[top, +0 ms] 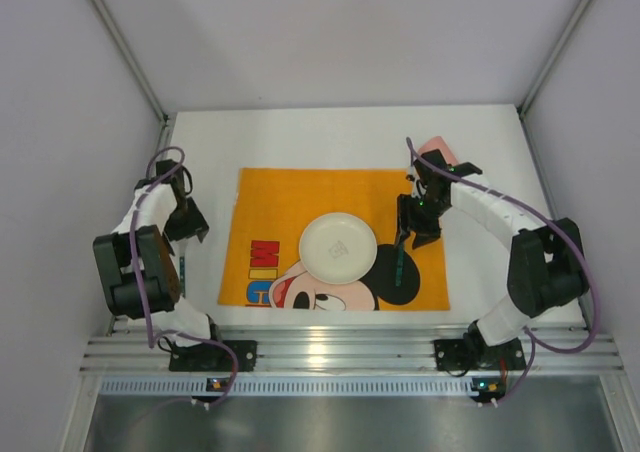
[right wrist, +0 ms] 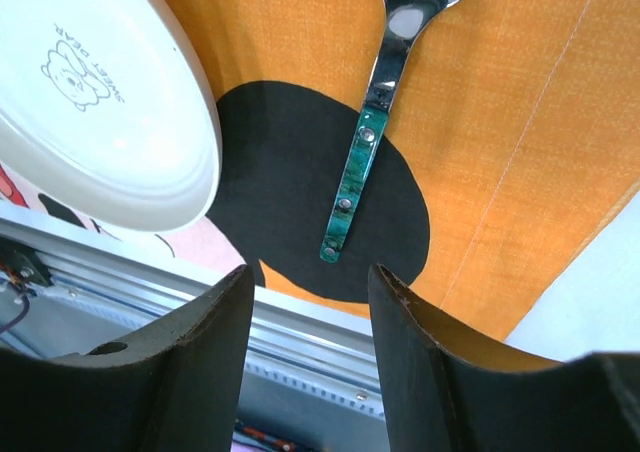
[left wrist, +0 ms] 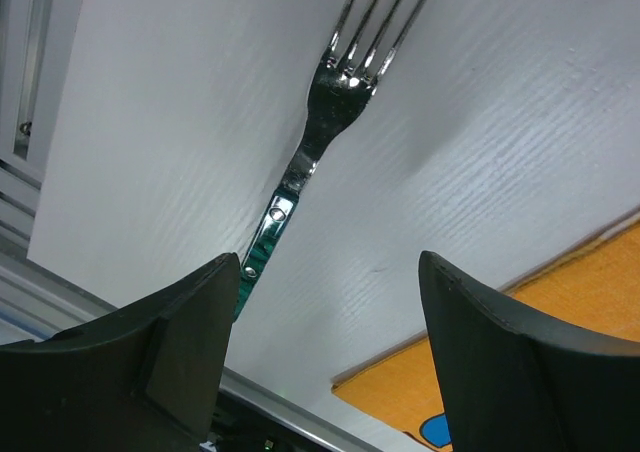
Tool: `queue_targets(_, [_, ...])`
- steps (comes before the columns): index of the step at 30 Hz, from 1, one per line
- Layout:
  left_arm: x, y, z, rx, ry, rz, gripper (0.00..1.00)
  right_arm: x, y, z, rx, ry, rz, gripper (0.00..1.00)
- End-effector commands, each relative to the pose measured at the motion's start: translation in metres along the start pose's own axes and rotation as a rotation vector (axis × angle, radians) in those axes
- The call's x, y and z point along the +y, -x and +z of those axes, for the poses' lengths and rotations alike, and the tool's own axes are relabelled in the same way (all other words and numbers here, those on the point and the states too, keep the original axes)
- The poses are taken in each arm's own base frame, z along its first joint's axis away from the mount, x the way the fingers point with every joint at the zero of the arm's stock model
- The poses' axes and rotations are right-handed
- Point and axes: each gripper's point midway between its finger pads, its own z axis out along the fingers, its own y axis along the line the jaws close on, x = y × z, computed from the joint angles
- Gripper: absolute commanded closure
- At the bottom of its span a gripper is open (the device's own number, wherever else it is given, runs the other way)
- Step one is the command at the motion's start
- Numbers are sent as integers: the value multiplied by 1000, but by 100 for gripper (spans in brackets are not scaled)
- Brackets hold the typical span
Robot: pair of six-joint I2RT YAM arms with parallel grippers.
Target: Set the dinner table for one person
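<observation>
The fork lies flat on the table below the open fingers of my left gripper, so I will bring that gripper down from its hover onto the fork handle's tine-side end (top: 182, 256) (left wrist: 281, 205).
The white dinner table (top: 330, 137) carries an orange Mickey Mouse mat (top: 280, 197). A white plate (top: 338, 249) sits on the mat's near middle and shows in the right wrist view (right wrist: 100, 92). A spoon with a green handle (right wrist: 370, 142) lies on the mat right of the plate (top: 398, 264). My right gripper (top: 420, 232) hovers just above it, open and empty (right wrist: 310, 272). A fork with a green handle (left wrist: 325, 92) lies on the bare table left of the mat. My left gripper (left wrist: 328, 262) is open and empty over its handle end (top: 188, 222).
A pink object (top: 436, 152) lies on the table behind the right arm, partly hidden. The metal rail (top: 330, 350) runs along the table's near edge. Grey walls close in the left, right and far sides.
</observation>
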Motion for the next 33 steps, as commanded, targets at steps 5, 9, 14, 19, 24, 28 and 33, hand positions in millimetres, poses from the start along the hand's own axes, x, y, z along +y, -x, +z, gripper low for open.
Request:
queue_targets(5, [9, -11, 30, 60, -69, -76, 23, -3, 7, -9, 14, -24, -12, 50])
queue_targets(9, [-3, -12, 45, 107, -111, -96, 23, -4, 6, -6, 27, -25, -18, 51])
queue_targets(14, [-6, -9, 62, 143, -112, -104, 24, -5, 8, -5, 35, -36, -24, 52])
queue_targets(19, [-4, -13, 77, 177, -123, -132, 28, -4, 10, -7, 32, -36, -20, 52])
queue_targets(24, [-11, -26, 90, 239, -145, -116, 53, -5, 14, -7, 36, -43, -15, 53])
queue_targets(28, [-7, -26, 97, 255, -112, -110, 80, -2, 18, -7, 41, -35, -19, 54])
queue_targets(33, [-4, -11, 92, 230, -84, -106, 100, 0, 22, -10, 34, -30, -32, 54])
